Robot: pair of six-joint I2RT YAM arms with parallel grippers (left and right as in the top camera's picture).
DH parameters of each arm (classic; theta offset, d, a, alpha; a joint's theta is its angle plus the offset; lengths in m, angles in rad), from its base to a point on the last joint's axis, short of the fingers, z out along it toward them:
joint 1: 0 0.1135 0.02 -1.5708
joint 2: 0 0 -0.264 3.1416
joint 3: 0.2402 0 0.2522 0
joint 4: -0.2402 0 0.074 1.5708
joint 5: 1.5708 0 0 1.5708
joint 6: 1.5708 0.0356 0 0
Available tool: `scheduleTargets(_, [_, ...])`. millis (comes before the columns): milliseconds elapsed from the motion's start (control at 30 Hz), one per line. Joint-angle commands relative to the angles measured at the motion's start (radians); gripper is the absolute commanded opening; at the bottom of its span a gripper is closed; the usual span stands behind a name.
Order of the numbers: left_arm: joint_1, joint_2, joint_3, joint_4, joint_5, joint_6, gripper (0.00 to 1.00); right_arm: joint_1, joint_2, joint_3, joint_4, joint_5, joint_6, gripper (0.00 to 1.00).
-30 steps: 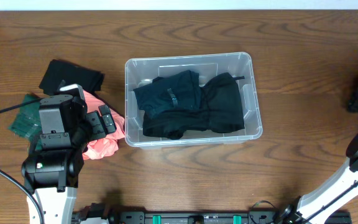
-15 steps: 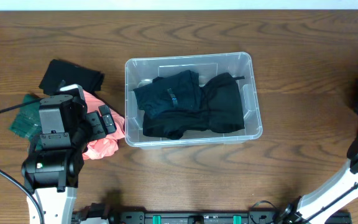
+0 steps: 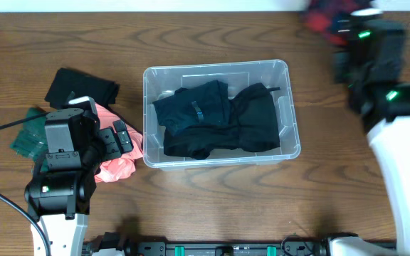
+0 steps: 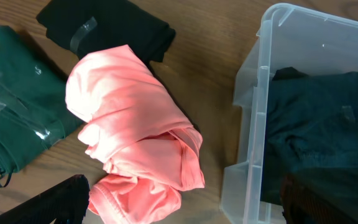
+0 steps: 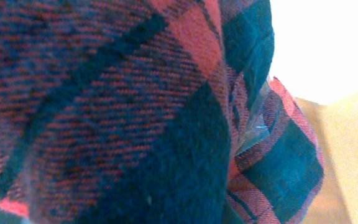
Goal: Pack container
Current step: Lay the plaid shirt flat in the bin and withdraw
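My right gripper swings the plaid cloth left in the overhead view next, down onto the container's dark folded clothes, and releases it.
The clear container (image 3: 216,65) stands mid-table, and dark folded clothes (image 3: 216,117) fill its floor. Its far left corner shows in the left wrist view. My left gripper (image 3: 123,139) hangs open just left of the container, over a crumpled pink cloth (image 4: 135,124). Its two dark fingertips (image 4: 61,199) straddle the cloth without touching it. My right gripper (image 3: 342,30) is blurred at the back right, shut on a red and teal plaid cloth (image 3: 326,20). That plaid cloth (image 5: 104,112) fills the right wrist view and hides the fingers.
Left of the container lie a black folded cloth (image 3: 80,87) and a green one (image 3: 25,139), both beside the pink cloth (image 3: 116,167). The table's far edge runs just behind the right gripper.
The right arm has swung from the table's far right edge to the back right, where it now has the plaid cloth. The left arm and the container have not moved.
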Motion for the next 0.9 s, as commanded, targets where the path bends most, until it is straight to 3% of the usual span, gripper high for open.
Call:
scheduleTargets(0, [0.005,0.0,0.019,-0.003,-0.012,0.01,0.98,0.193,-0.012,0.001,-0.055,-0.009,-0.031,0.03])
scheduleTargets(233, [0.005,0.0,0.019,-0.006,-0.012,0.01,0.98,0.49,0.082,-0.003,-0.252,-0.027,0.076,0.01])
scheduleTargets(500, [0.005,0.0,0.019,-0.006,-0.012,0.01,0.98,0.612,0.243,-0.045,-0.298,-0.071,0.098,0.01])
scheduleTargets(567, [0.005,0.0,0.019,-0.006,-0.012,0.01,0.98,0.622,0.261,-0.045,-0.306,-0.073,0.098,0.05])
scheduleTargets(667, [0.005,0.0,0.019,-0.006,-0.012,0.01,0.98,0.624,0.257,-0.043,-0.316,-0.067,0.073,0.52])
scheduleTargets(800, [0.005,0.0,0.019,-0.006,-0.012,0.01,0.98,0.623,0.191,-0.006,-0.311,-0.045,0.072,0.64])
scheduleTargets(867, [0.005,0.0,0.019,-0.006,-0.012,0.01,0.98,0.621,0.129,0.021,-0.275,-0.042,0.066,0.95])
